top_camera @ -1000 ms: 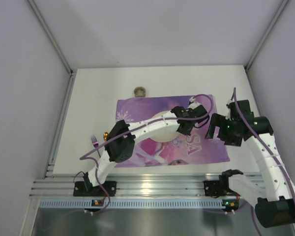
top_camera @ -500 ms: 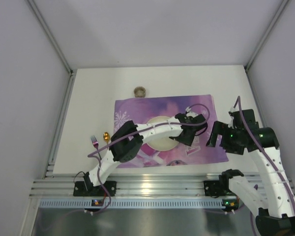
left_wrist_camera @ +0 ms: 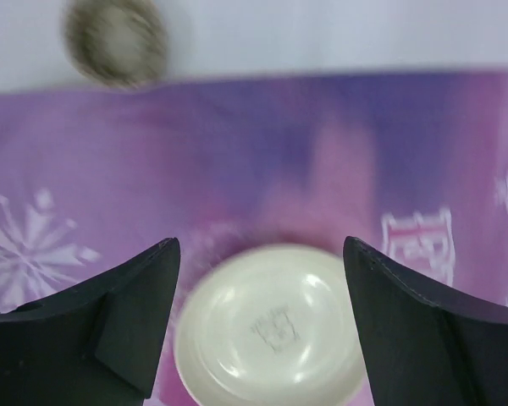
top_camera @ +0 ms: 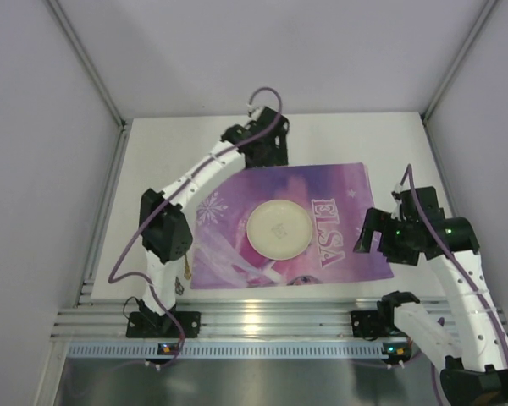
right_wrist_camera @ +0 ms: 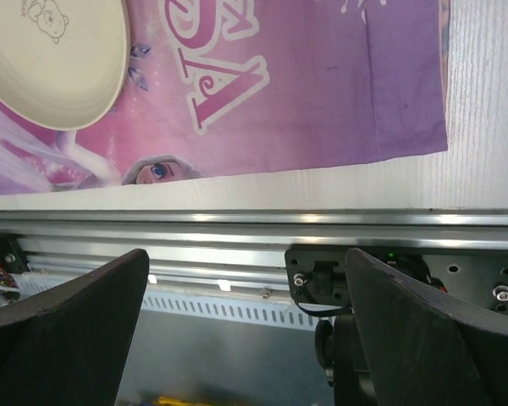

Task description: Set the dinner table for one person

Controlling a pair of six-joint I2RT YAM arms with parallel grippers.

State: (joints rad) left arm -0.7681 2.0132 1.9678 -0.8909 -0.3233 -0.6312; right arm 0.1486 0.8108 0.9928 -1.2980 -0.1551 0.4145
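My left gripper will next move down and to the left in the wrist view, onto the cup's left side point(left_wrist_camera: 91, 69), because the cup is outside the spread fingers.
A cream plate point(top_camera: 279, 230) lies in the middle of the purple ELSA placemat point(top_camera: 339, 190) on the white dinner table point(top_camera: 169, 161). My left gripper point(top_camera: 256, 150) hangs open over the mat's far edge, holding nothing. In the left wrist view the plate point(left_wrist_camera: 271, 330) shows below, between the spread black fingers point(left_wrist_camera: 110, 330), with the left gripper point(left_wrist_camera: 261, 245) well above it. My right gripper point(top_camera: 374, 241) stands open and empty by the mat's right edge. In the right wrist view the right gripper point(right_wrist_camera: 247, 254) looks over the table's near edge, the plate point(right_wrist_camera: 55, 59) at top left.
A small round brownish cup point(left_wrist_camera: 116, 38) stands on the table just beyond the mat's far left part; the left gripper hides it in the top view. The aluminium rail point(right_wrist_camera: 237, 228) runs along the near edge. Grey walls point(top_camera: 51, 169) close in the sides.
The left gripper opened and left the plate on the placemat, then the arm swung up and away toward the far side. The right gripper drew back slightly toward the near right.
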